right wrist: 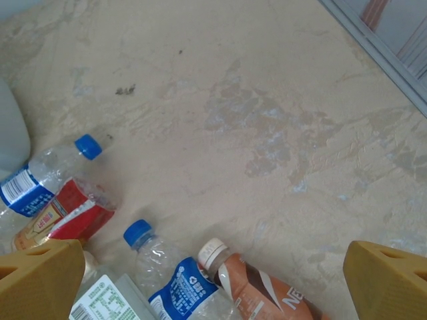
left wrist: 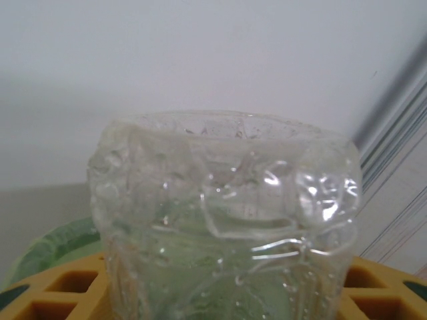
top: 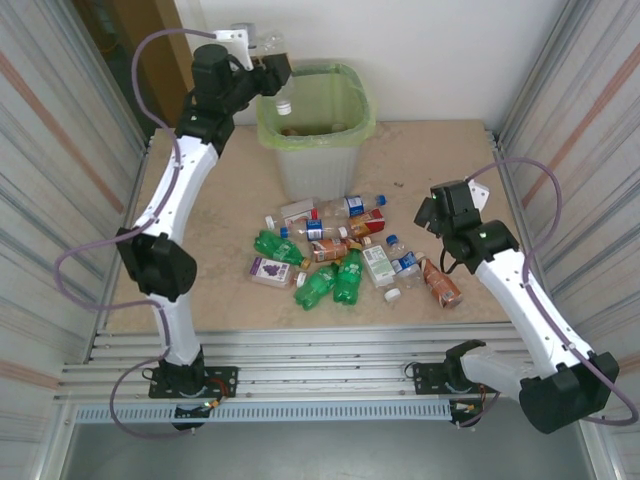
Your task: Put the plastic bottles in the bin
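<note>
I will move my left gripper across over the green bag's opening [top: 318, 102] and release the crushed bottle there, because the bottle hangs close by the bin's rim.
My left gripper [top: 270, 76] is shut on a crushed clear plastic bottle [top: 282, 92], held high over the back-left rim of the bin [top: 345, 150], white cap pointing down. In the left wrist view that bottle [left wrist: 227, 213] stands between my yellow fingers [left wrist: 50, 297]. The bin is translucent grey-white with a light green bag. Several more plastic bottles lie in a pile in front of it: green ones [top: 348, 278], a purple-labelled one [top: 270, 270], a brown one [top: 440, 283]. My right gripper [top: 428, 215] hangs open just right of the pile, above a blue-capped bottle [right wrist: 173, 280] and the brown bottle [right wrist: 260, 293].
Corrugated metal walls close in both sides, and a white wall stands behind the bin. Bare table [right wrist: 267, 120] lies to the right of the pile and under my right gripper [right wrist: 213, 257]. A loose white cap [top: 393, 295] rests at the pile's front.
</note>
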You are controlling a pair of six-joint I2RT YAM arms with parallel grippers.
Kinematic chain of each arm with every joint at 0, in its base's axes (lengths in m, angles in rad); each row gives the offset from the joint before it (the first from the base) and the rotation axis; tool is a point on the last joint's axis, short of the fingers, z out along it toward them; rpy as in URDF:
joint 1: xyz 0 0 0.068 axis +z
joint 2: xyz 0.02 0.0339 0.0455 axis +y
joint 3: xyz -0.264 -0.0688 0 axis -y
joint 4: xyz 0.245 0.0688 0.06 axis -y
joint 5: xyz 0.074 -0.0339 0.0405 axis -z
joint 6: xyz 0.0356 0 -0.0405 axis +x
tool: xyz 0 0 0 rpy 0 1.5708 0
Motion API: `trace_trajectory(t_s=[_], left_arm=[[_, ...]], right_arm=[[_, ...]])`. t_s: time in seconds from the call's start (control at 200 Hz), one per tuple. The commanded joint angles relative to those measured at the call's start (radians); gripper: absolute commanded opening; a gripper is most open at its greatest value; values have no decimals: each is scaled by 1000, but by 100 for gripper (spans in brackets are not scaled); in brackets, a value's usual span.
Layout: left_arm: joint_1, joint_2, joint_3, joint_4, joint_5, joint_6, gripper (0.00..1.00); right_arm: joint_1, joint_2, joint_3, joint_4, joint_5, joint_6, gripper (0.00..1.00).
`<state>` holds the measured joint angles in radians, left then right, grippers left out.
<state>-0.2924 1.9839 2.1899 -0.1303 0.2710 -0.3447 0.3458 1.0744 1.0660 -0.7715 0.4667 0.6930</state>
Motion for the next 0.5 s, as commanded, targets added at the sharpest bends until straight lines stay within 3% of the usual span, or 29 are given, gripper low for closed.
trace_trajectory(t_s=[0.0,0.25,0.496], left_arm=[[-17,67,129,19,42,9,41],[-39,244,295,26,60,45,42],[-42,293,311,24,53,117,46]], right_arm=[[-22,-45,-22,-45,-17,39,98],[-105,-133,-84,-81,-88,66,98],[-180,-202,-101,-162,-177,65,98]])
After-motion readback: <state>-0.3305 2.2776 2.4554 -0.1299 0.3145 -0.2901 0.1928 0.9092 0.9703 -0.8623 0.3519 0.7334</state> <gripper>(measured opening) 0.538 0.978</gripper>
